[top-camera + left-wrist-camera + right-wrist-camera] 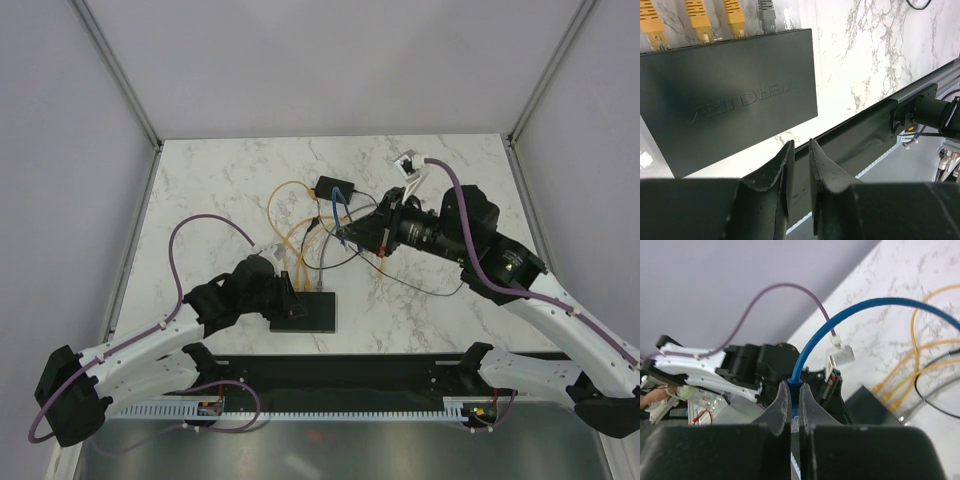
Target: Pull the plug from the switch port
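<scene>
Next, my right gripper moves outward and down and releases the blue plug onto open marble (pixel 387 173) beside the smaller black box, since that spot is clear of cables.
The switch (pixel 312 314) is a flat black box near the table's front edge, with three yellow plugs (pixel 700 20) and a grey plug (pixel 767 15) in its sockets. My left gripper (pixel 287 300) sits at the switch's left end; its fingers (pixel 784 170) are nearly together with nothing between them, beside the switch (pixel 730 95). My right gripper (pixel 352 233) is raised above the table behind the switch and is shut on a blue plug (pixel 796 390). The blue cable (pixel 865 305) arcs away from the plug. The plug is clear of the switch (pixel 865 401).
A smaller black box (pixel 333 188) with thin black leads lies at the back centre. Yellow cables (pixel 285 215) and a black lead (pixel 420 288) loop over the marble table. My right arm's white wrist camera is at the back right. A black rail (pixel 340 375) runs along the front edge.
</scene>
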